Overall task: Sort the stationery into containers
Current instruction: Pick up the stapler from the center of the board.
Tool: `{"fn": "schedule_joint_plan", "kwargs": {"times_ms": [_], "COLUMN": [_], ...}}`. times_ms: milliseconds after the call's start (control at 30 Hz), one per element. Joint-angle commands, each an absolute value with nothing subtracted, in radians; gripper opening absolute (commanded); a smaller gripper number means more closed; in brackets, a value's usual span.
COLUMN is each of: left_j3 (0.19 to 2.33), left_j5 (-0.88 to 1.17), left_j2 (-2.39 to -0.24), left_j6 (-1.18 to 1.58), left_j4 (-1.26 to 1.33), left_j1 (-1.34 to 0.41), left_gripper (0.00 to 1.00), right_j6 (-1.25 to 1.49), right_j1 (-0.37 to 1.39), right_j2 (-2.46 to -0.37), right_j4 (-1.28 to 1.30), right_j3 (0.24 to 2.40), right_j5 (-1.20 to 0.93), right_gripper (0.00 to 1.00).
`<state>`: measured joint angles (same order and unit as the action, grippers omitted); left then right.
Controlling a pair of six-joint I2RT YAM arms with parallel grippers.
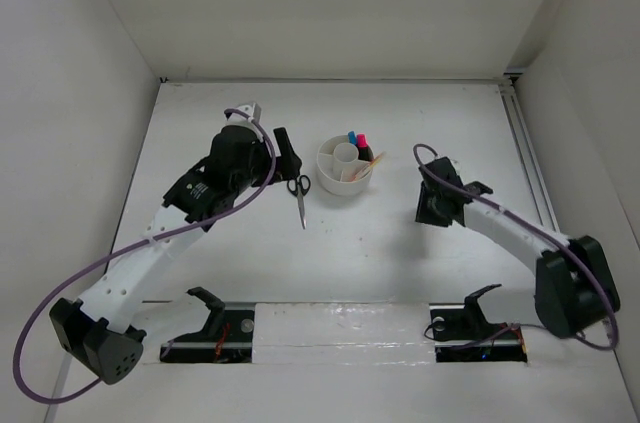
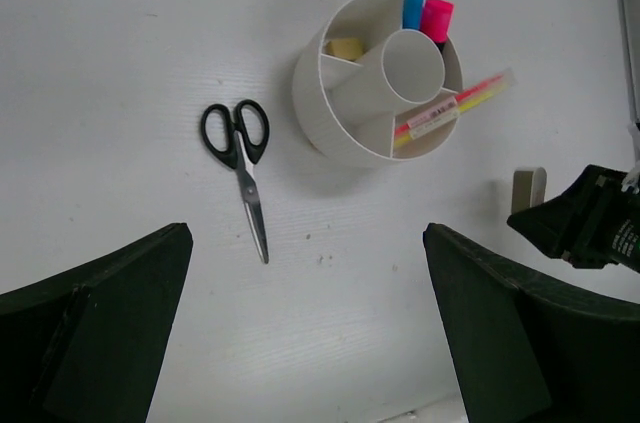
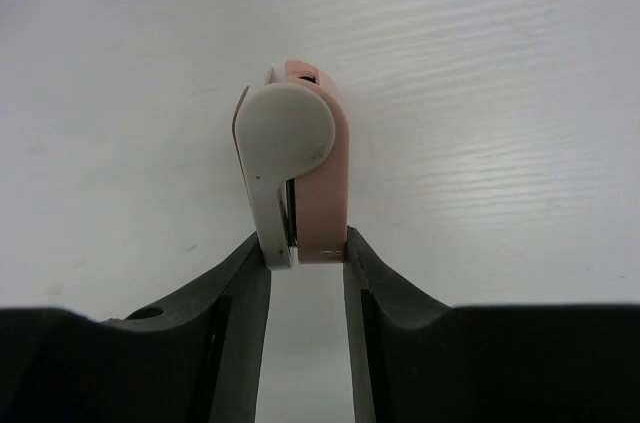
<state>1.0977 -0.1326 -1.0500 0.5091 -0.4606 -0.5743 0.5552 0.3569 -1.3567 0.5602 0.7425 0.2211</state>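
My left gripper needs to tilt and move across to the pink-and-white item, toward my right gripper.
The black-handled scissors (image 1: pixel 299 193) lie flat on the table just left of the round white organiser (image 1: pixel 325 175); both also show in the left wrist view, the scissors (image 2: pixel 243 158) and the organiser (image 2: pixel 310 113). The organiser holds a blue-capped highlighter (image 2: pixel 413 5), a pink-capped highlighter (image 2: pixel 436 19), yellow and red pens (image 2: pixel 455 108) and a tan eraser (image 2: pixel 345 47). My left gripper (image 1: pixel 288 158) (image 2: pixel 307 233) is open and empty above the scissors. My right gripper (image 1: pixel 432 211) (image 3: pixel 306 248) is shut on a small pink-and-white item (image 3: pixel 300 163), right of the organiser.
White walls close in the table on the left, back and right. A metal rail (image 1: pixel 528 153) runs along the right edge. Two black brackets (image 1: pixel 205 303) (image 1: pixel 478 301) stand at the near edge by the arm bases.
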Motion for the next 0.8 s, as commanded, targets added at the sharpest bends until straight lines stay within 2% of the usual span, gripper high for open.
{"fn": "schedule_joint_plan", "kwargs": {"times_ms": [0, 100, 367, 533, 767], "left_j3": [1.074, 1.065, 0.921, 0.894, 0.873], "left_j5": [-0.008, 0.122, 0.431, 0.453, 0.462], "left_j2": [-1.022, -1.012, -1.005, -1.015, -1.043], "left_j6": [0.541, 0.564, 0.696, 0.723, 0.690], "left_j4": [-0.373, -0.278, 0.059, 0.253, 0.371], "left_j1": [-0.572, -0.572, -0.572, -0.649, -0.709], "left_gripper": [1.00, 1.00, 1.00, 1.00, 0.99], "right_j6": [0.488, 0.460, 0.322, 0.322, 0.342], "right_j1": [0.472, 0.495, 0.586, 0.672, 0.741], "right_j2": [-1.113, -0.953, -0.760, -0.723, -0.804], "right_j4": [0.485, 0.454, 0.396, 0.376, 0.341], "right_j3": [0.764, 0.746, 0.758, 0.805, 0.871], "right_j5": [0.210, 0.149, -0.008, -0.032, -0.034], "right_gripper": [0.00, 0.00, 0.00, 0.00, 0.00]}}
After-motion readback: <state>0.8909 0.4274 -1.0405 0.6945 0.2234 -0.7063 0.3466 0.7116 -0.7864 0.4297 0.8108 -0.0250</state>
